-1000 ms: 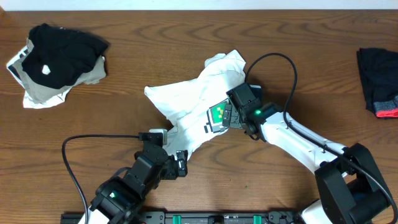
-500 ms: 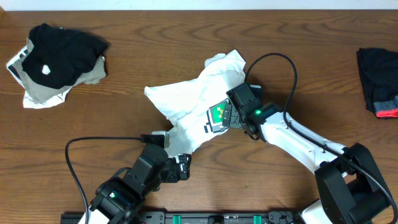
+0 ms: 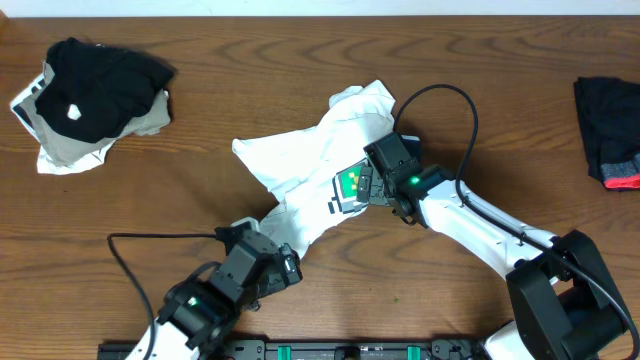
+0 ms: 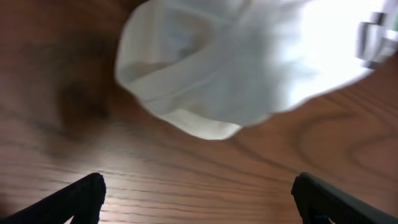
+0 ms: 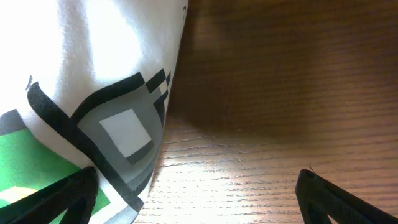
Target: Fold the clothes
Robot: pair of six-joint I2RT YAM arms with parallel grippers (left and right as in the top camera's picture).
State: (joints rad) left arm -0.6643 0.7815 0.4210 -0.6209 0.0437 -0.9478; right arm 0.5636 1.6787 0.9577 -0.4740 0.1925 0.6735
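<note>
Next, my left gripper reaches outward and down onto the white fold at the shirt's near corner (image 3: 283, 231) (image 4: 193, 107), since its open fingers still span only bare wood.
The white T-shirt (image 3: 310, 160) lies crumpled in the middle of the wooden table, with black print and a green mark (image 3: 350, 183) at its right edge. My left gripper (image 3: 283, 258) is open and empty just below the shirt's lower corner. In the left wrist view only bare wood lies between its fingers (image 4: 199, 199), and a white fold of the shirt (image 4: 236, 68) lies ahead. My right gripper (image 3: 360, 186) is open at the printed edge. In the right wrist view its fingers (image 5: 199, 196) span bare wood, and the left finger overlaps the printed shirt cloth (image 5: 93, 74).
A black garment with a white spot (image 3: 100, 85) lies on pale cloth at the back left. A black garment with red trim (image 3: 610, 130) lies at the right edge. Black cables loop from both arms.
My left arm has come lower and a little away from the table's front edge, and its gripper is near the shirt's lower corner. The right arm and the shirt have not moved.
</note>
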